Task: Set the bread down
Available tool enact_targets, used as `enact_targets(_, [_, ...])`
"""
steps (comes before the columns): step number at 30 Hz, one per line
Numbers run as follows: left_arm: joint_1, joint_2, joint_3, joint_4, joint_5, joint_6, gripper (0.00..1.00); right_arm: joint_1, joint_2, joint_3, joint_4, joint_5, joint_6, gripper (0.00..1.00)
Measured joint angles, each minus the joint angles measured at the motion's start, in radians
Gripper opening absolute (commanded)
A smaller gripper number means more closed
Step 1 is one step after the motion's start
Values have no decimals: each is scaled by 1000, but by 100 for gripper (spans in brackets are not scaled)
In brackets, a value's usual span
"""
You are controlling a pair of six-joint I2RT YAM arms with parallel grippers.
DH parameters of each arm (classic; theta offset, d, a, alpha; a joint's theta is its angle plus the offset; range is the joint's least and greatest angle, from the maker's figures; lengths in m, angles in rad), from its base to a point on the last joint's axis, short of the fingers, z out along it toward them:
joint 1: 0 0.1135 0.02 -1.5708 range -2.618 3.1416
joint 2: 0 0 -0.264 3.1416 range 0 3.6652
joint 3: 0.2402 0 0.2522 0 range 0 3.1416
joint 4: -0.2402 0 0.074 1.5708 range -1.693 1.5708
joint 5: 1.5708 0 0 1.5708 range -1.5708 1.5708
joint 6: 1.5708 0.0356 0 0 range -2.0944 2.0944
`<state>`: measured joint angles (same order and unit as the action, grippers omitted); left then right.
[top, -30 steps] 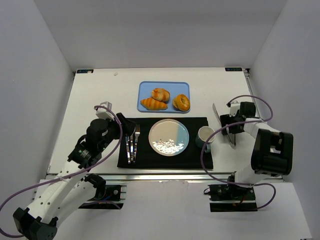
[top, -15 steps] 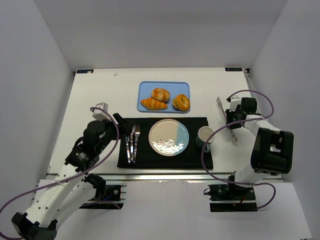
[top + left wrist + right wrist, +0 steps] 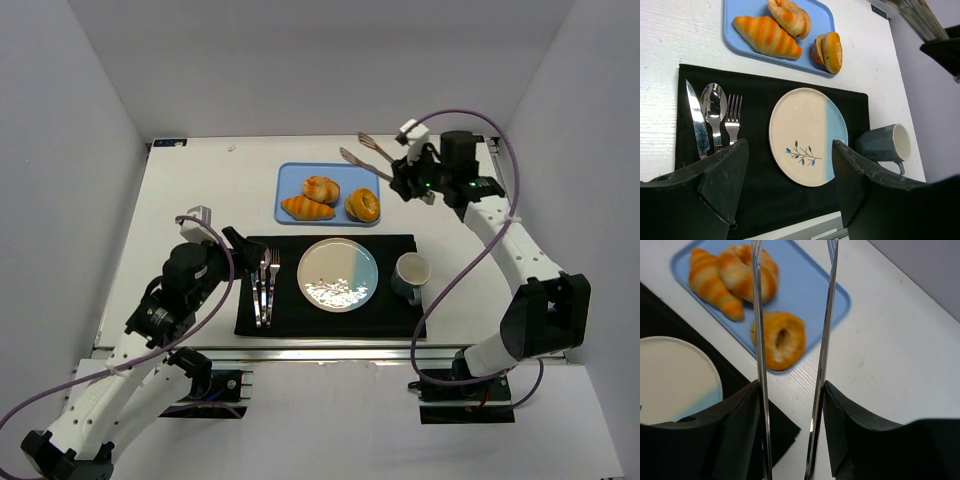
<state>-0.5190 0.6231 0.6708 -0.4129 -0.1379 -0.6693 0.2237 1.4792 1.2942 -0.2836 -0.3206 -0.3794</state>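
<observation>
The far bread [image 3: 321, 189] [image 3: 743, 274] lies below and to the left in the top view, so my right gripper will next move down that way, with the tong ends around it.
Three breads lie on a blue tray [image 3: 293, 176]: a croissant [image 3: 308, 208], a striped roll [image 3: 321, 187] and a round split bun [image 3: 362, 204]. My right gripper [image 3: 404, 180] is shut on metal tongs [image 3: 362, 151], whose arms stand apart, above the tray's far right corner. In the right wrist view the tongs [image 3: 829, 315] frame the bun [image 3: 778, 339], with my gripper [image 3: 790, 435] behind them. My left gripper [image 3: 245, 255] is open and empty over the left of the black mat [image 3: 300, 322]. In the left wrist view it [image 3: 790, 192] hovers near the plate [image 3: 807, 135].
On the mat are a cream and blue plate [image 3: 338, 275], a knife, spoon and fork [image 3: 265, 285], and a grey-blue mug [image 3: 411, 272] at its right end. White walls close in the table on three sides.
My right arm swung from beside the mug at the table's right up to the far right of the tray, carrying the tongs. My left arm drew back slightly.
</observation>
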Motion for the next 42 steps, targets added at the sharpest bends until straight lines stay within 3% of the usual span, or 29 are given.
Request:
enact_targets(5, [0, -51, 0, -24, -14, -13, 77, 121, 86, 82, -24, 5, -33, 54])
enact_targets(16, [0, -111, 0, -72, -40, -41, 77, 257, 293, 191, -137, 111, -162, 54])
enact_targets(34, [0, -122, 0, -82, -54, -54, 77, 283, 349, 222, -162, 230, -229, 49])
enact_targets(42, [0, -122, 0, -83, -55, -55, 77, 287, 367, 220, -161, 255, -274, 19])
